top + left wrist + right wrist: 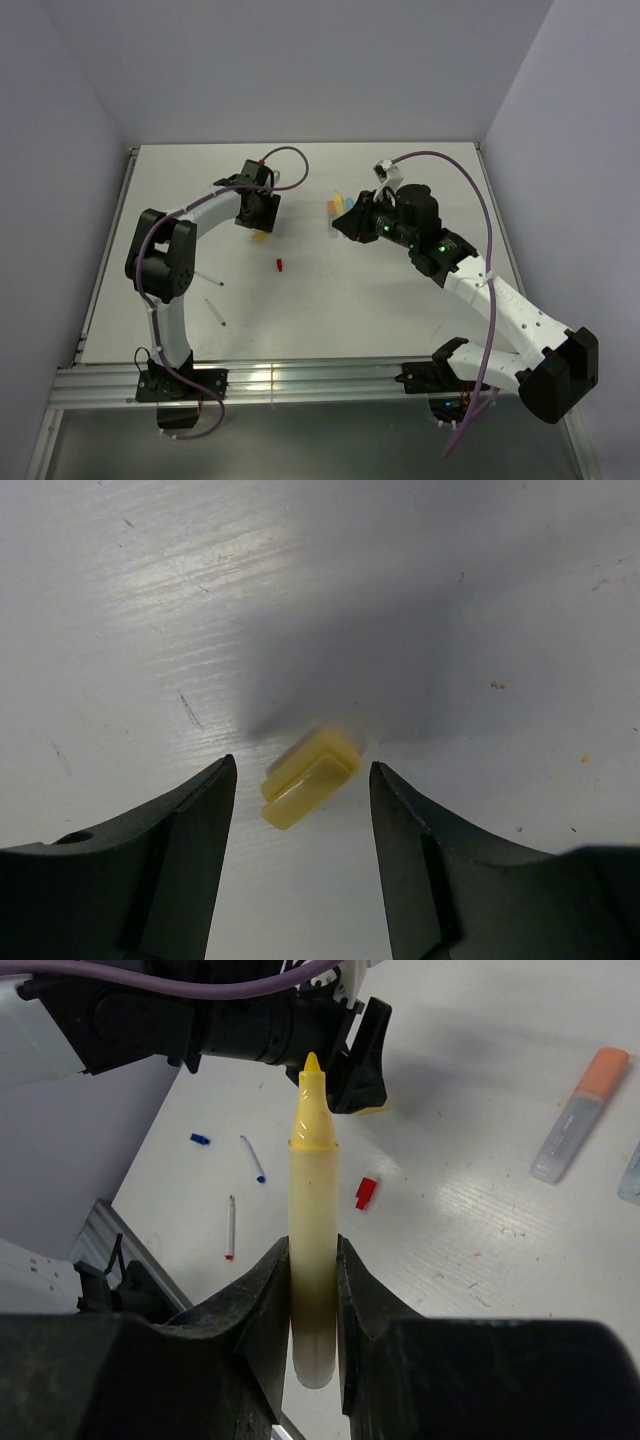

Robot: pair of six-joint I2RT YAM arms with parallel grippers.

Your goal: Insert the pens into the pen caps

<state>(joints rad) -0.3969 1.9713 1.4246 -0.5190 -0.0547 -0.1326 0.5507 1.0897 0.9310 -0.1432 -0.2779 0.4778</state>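
My left gripper should next lower its open fingers past the sides of the cap and close on it. The stubby yellow cap (262,237) (308,778) is just below, between them.
My left gripper (301,764) is open low over the table, one finger on each side of the stubby yellow cap (308,778), which lies flat and untouched. The top view shows this gripper (258,215) just behind the cap (262,237). My right gripper (313,1245) is shut on the yellow marker (312,1160), bare tip pointing toward the left gripper. This gripper (345,222) hovers right of centre. A red cap (366,1192), a dark-blue cap (200,1139), a blue-tipped thin pen (252,1158) and a red-tipped thin pen (230,1228) lie loose.
An orange-ended marker (580,1115) lies at the right of the right wrist view, with a light-blue one (630,1175) at the frame edge. The red cap (280,265) lies near the table's middle. The two thin pens (216,314) lie beside the left arm, near the aluminium front rail (300,380).
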